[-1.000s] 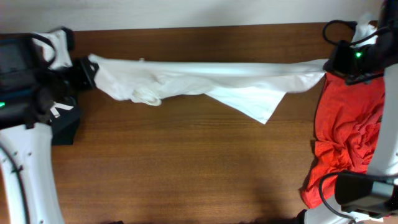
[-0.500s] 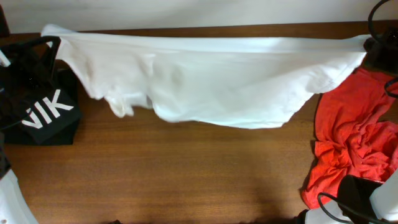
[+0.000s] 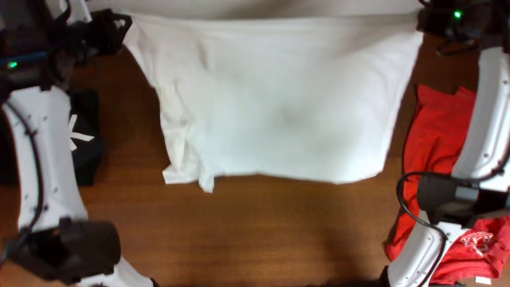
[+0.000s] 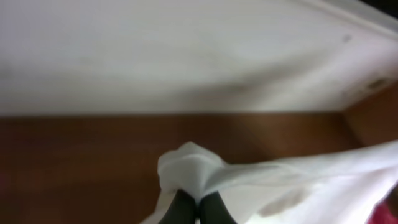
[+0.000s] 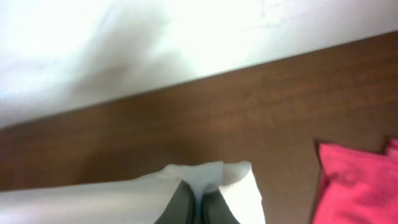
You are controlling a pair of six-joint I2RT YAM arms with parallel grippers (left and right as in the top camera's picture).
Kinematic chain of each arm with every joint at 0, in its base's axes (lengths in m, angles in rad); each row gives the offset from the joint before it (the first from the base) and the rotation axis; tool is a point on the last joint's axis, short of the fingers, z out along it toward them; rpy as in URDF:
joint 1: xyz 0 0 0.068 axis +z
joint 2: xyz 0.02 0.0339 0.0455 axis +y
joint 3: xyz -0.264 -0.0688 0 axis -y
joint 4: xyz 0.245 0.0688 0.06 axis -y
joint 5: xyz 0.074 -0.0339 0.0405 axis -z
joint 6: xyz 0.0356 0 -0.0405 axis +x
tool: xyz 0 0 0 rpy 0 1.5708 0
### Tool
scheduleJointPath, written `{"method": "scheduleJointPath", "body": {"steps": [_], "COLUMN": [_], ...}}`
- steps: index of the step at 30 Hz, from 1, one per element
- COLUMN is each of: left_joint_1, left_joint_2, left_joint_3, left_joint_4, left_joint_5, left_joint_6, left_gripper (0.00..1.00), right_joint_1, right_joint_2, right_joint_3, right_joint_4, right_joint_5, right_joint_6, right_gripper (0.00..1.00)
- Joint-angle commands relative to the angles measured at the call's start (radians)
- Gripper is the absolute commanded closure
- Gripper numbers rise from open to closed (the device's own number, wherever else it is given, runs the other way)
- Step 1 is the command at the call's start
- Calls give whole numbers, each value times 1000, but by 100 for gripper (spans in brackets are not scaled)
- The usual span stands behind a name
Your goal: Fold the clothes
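Note:
My left gripper moves down to the table (image 3: 198, 172) and back toward my base next and releases the shirt's corner there, since the shirt still hangs raised.
The white T-shirt (image 3: 279, 96) hangs spread wide between my two grippers, held up off the table, its plain side toward the overhead camera. No print shows. My left gripper (image 3: 119, 22) is shut on its far left corner, seen as pinched white cloth (image 4: 193, 171) between dark fingers (image 4: 199, 208). My right gripper (image 3: 421, 20) is shut on its far right corner; the right wrist view shows white cloth (image 5: 211, 174) clamped between the fingers (image 5: 198, 205). The shirt's lower edge droops near the table's middle.
A red-orange T-shirt (image 3: 438, 159) lies crumpled at the table's right edge, also in the right wrist view (image 5: 354, 186). A black garment with white letters (image 3: 84, 143) sits at the left. The brown table (image 3: 255, 231) shows in front of the shirt.
Both grippers have lifted and carried the shirt toward the far edge. It went from a stretched bunched strip to a wide hanging sheet.

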Motion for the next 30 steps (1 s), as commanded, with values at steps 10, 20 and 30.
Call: {"method": "scheduleJointPath", "body": {"steps": [10,20,30], "left_joint_1": [88,-156,-334], "left_joint_2": [3,124,211], "left_joint_3": [402,177,-438], "left_joint_4": [-68,-849,-734], "left_joint_5": [58,-115,-138], "left_joint_6": [-118,193,204], "left_gripper": [100,100,100], "right_joint_1": [-26,-7,-27], "right_joint_2": [-112,-35,-35], "right_joint_3": [101,-234,-712], "right_joint_4": [-70,-386,-258], "right_joint_5": [85,347,527], "right_joint_6": [-15,-103,-34], "right_gripper": [96,96,96]}}
